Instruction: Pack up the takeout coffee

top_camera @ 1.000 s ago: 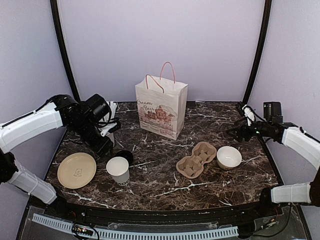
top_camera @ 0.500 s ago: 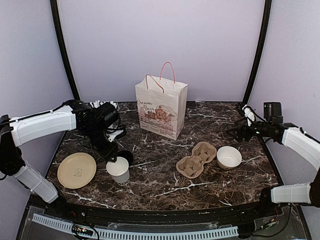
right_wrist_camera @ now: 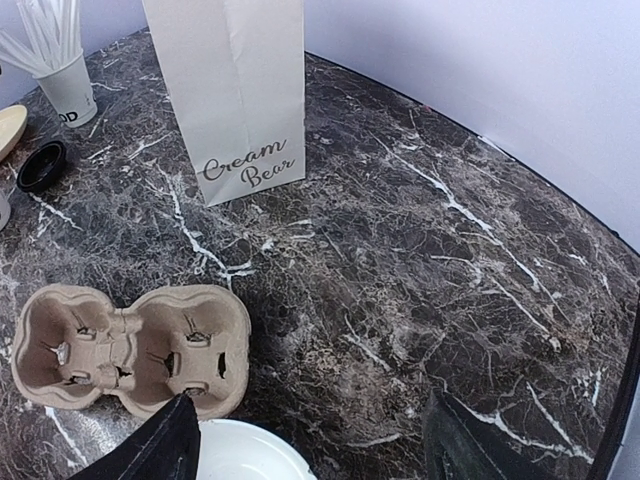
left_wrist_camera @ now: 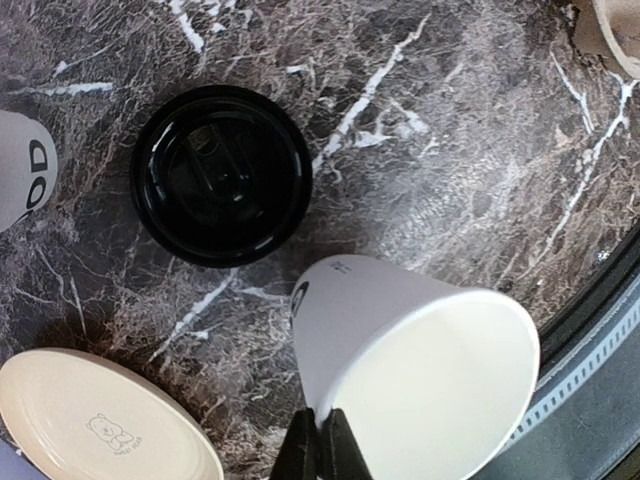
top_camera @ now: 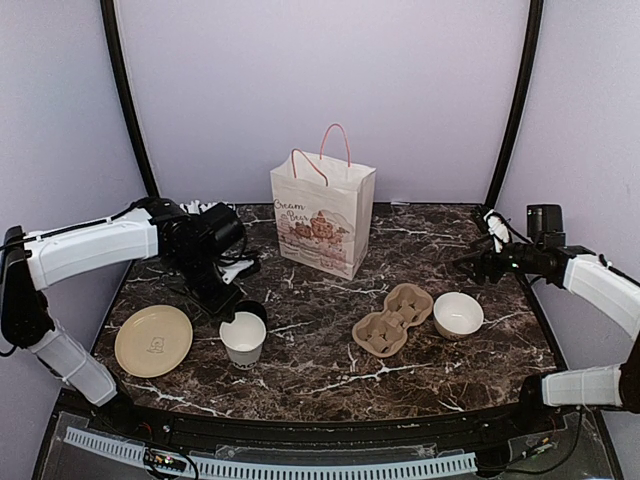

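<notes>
The cup crowds the lid, so my left gripper needs to move sideways next, toward the empty marble by the carrier's near end, and release the cup's rim.
The takeout coffee cup (top_camera: 243,338), small, white and empty, stands near the front left of the marble table. In the left wrist view the cup (left_wrist_camera: 400,345) leans, with black lettering near its base. My left gripper (top_camera: 232,312) is shut on the cup's near rim, its black fingertips (left_wrist_camera: 300,450) pinching the paper wall. The round black lid (left_wrist_camera: 220,172) lies flat on the table just behind the cup, also the lid (top_camera: 250,310) in the top view. My right gripper (right_wrist_camera: 310,400) hangs open over the table's right side, holding nothing.
A printed paper bag (top_camera: 322,215) with pink handles stands at the centre back. A brown pulp cup carrier (top_camera: 393,318) and a white bowl (top_camera: 458,314) lie right of centre. A beige plate (top_camera: 153,340) sits front left. A cup of white straws (right_wrist_camera: 68,85) is back left.
My left arm swung right and down to the cup, and its jaws closed on the rim. The cup now leans slightly. The right arm has stayed put.
</notes>
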### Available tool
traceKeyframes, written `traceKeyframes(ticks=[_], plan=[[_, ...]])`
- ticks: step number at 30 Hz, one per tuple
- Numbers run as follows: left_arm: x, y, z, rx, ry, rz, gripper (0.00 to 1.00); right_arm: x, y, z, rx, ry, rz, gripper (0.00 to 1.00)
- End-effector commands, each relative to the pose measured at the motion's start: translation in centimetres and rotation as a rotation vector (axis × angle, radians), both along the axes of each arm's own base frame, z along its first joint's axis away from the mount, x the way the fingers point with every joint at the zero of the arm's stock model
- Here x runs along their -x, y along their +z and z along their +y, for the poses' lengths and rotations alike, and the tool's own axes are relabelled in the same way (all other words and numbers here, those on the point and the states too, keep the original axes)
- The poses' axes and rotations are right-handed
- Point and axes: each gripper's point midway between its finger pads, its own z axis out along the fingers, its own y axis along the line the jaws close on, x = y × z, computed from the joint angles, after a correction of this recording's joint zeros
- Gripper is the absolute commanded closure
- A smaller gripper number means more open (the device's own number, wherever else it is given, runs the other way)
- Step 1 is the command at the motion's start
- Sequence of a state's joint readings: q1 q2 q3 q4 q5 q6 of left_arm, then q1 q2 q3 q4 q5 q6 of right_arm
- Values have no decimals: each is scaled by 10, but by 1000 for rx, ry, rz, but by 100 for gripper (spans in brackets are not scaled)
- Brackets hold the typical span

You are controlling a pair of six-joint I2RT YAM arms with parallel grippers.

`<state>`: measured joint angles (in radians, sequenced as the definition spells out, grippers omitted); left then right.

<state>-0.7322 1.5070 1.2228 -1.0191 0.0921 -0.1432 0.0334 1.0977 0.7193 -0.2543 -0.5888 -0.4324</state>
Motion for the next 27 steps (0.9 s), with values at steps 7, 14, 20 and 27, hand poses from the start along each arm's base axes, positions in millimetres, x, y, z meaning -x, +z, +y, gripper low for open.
traceKeyframes(ticks=[7,14,20,27], plan=[[17,58,-91,98,-207,-30,100,-5,-3,-1,19,-11,-22,23],[1,47,-154,144,-292,-76,99,-5,-2,-3,26,-19,-28,24],[1,30,-188,195,-334,-78,100,-6,-3,-4,33,-25,-30,24],[0,16,-199,229,-345,-71,99,-8,-9,-4,34,-25,-12,24]])
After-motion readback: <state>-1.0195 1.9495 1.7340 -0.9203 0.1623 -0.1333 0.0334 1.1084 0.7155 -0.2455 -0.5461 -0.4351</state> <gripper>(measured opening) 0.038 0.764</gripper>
